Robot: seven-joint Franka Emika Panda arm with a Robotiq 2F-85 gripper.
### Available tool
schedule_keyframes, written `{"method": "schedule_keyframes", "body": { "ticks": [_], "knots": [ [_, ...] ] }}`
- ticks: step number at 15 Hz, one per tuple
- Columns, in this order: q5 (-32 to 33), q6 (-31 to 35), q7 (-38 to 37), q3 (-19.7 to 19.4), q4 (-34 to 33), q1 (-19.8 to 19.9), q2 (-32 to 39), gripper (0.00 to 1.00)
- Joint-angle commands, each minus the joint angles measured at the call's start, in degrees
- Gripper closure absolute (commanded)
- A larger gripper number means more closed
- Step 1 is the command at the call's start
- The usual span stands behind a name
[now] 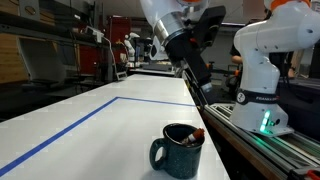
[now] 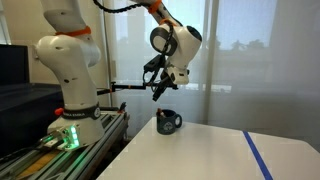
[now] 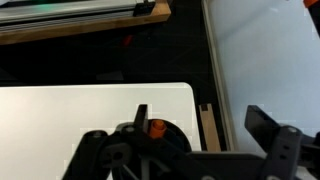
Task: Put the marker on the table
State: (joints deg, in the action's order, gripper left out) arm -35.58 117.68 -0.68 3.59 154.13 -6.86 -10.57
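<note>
I should lower my gripper over the mug's opening next and bring its open fingers around the marker, because the marker's orange end [image 1: 197, 135] [image 3: 157, 128] sticks up at the mug's rim.
The marker [image 1: 197, 134] stands inside a dark blue-green mug [image 1: 178, 150], with its reddish end leaning on the rim. The mug sits near the corner of the white table [image 1: 110, 125]. The mug also shows in an exterior view [image 2: 168, 122]. In the wrist view the marker's orange end [image 3: 157, 128] pokes out of the mug [image 3: 150, 145] at the bottom edge. My gripper [image 1: 200, 90] [image 2: 158, 91] hangs above the mug, apart from it. It is open and empty, with its fingers spread wide in the wrist view [image 3: 200, 122].
Blue tape lines [image 1: 70, 125] [image 2: 262, 160] cross the table. The white robot base [image 1: 262, 70] [image 2: 68, 70] stands on a metal-railed platform [image 1: 275, 145] [image 2: 55, 150] beside the table's edge. A wooden strip [image 3: 205, 125] lies in the gap next to the table.
</note>
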Motion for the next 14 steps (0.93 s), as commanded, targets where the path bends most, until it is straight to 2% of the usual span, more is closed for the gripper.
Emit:
{"method": "schedule_keyframes", "body": {
  "ticks": [1,14],
  "knots": [
    [2.3,4.5,-0.3,0.5,0.9,1.1,1.6,0.00],
    [5.5,14.1,-1.8,0.9,-0.5,0.8,8.8,0.00]
  ]
}}
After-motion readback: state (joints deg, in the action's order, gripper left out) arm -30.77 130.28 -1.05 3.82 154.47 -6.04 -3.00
